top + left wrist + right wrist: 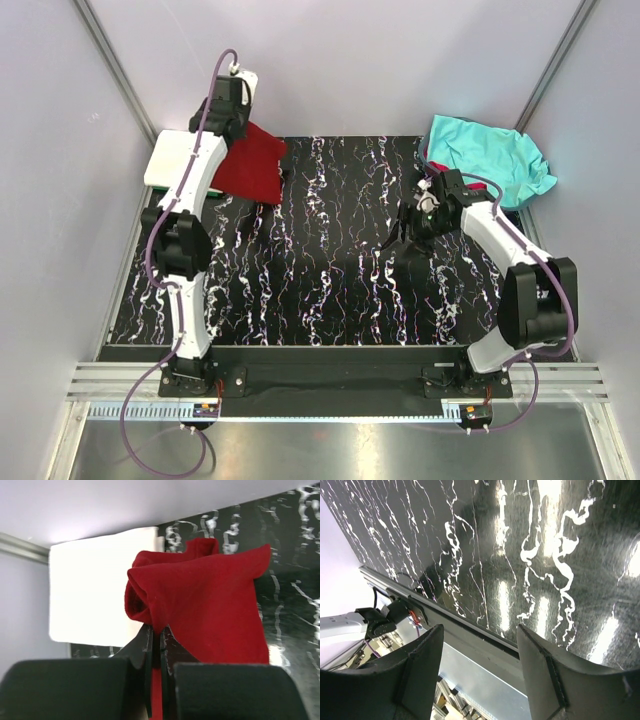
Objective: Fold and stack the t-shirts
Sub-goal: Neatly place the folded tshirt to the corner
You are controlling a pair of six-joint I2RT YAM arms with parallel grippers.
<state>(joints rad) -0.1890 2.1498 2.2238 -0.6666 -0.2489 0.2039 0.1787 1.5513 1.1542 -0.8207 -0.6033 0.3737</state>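
My left gripper shifts left in the top view next, lowers the red t-shirt (255,162) and releases it. The folded white t-shirt (166,160) lies below, on that side, to receive it.
A folded dark red t-shirt (255,162) hangs at the far left of the mat, with my left gripper (229,112) shut on its upper edge. In the left wrist view the red t-shirt (210,600) droops from the pinched jaws of the left gripper (159,632) beside the folded white t-shirt (95,590). That white t-shirt (166,160) lies at the far left under the left arm. A crumpled turquoise t-shirt (487,156) sits at the far right corner. My right gripper (410,232) hovers open over the mat; the right gripper (480,630) holds nothing.
The black marbled mat (330,250) covers the table. Grey walls enclose the left, back and right. The metal rail (330,380) with the arm bases runs along the near edge.
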